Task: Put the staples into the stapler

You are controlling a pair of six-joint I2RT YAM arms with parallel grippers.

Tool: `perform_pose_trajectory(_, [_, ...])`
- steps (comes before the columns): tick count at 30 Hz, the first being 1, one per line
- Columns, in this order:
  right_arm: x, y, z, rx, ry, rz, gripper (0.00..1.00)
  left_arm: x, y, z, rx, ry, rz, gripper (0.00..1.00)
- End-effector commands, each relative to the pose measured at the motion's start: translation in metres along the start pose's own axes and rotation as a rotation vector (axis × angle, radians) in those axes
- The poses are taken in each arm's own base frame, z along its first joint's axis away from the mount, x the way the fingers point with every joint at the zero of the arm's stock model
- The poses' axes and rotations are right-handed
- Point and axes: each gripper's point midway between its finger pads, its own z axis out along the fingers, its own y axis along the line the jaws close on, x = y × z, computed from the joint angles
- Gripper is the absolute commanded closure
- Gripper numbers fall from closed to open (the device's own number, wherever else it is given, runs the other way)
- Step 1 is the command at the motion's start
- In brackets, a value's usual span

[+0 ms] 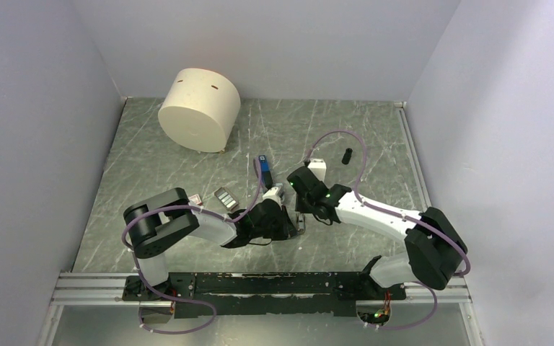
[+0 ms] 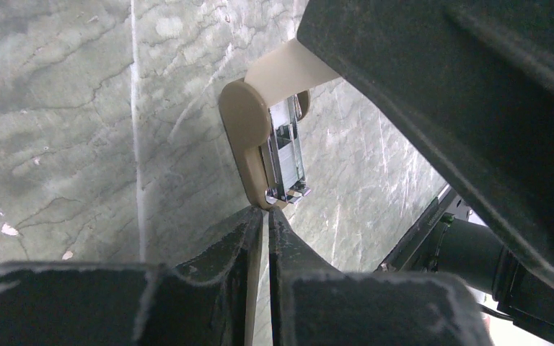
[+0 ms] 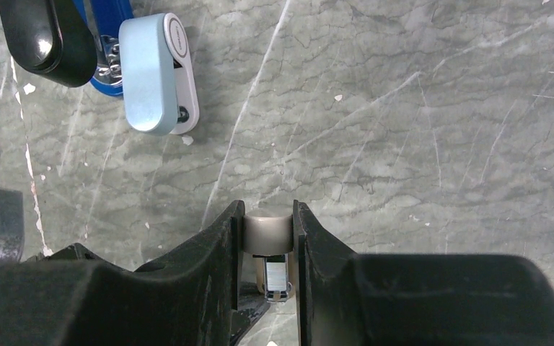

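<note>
The metal channel (image 1: 301, 223) (image 3: 276, 274) lies open below and back, so next my right gripper needs to swing the lifted beige arm back and down over the channel, then let go of the arm.
The blue stapler (image 1: 262, 168) lies near the middle of the table; in the right wrist view its blue body (image 3: 112, 25) and black arm (image 3: 43, 36) sit at the top left. The staples (image 1: 223, 198) lie left of it, beside their red-and-white box (image 1: 195, 197). Neither gripper is on these. My right gripper (image 3: 268, 215) (image 1: 301, 205) is shut on a small beige oval piece (image 3: 267, 231) with a metal channel (image 2: 287, 155). My left gripper (image 2: 267, 213) (image 1: 292, 222) is closed to a thin slit, its tips just touching the lower end of that beige piece (image 2: 242, 130).
A pale-blue capsule-shaped piece (image 3: 155, 72) lies right against the stapler's end. A small black cylinder (image 1: 347, 156) stands to the right. A large cream drum (image 1: 200, 108) sits at the back left. Walls enclose the marbled table (image 1: 375, 137) on three sides.
</note>
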Motion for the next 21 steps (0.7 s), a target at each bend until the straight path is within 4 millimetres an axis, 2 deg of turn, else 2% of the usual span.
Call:
perform_pose_trajectory(1, [0.055,-0.011,-0.012,0.008,0.193,-0.049,0.85,0.019,0.055,0.004,-0.167,0.047,0.034,0.86])
perform_pose_trajectory(8, [0.072,-0.012,-0.017,0.008,0.248,-0.072,0.85,0.016,0.055,0.004,-0.175,0.038,0.041,0.87])
perform_pose_trajectory(21, [0.081,-0.013,-0.028,-0.004,0.296,-0.071,0.85,0.012,0.054,0.003,-0.183,0.025,0.052,0.87])
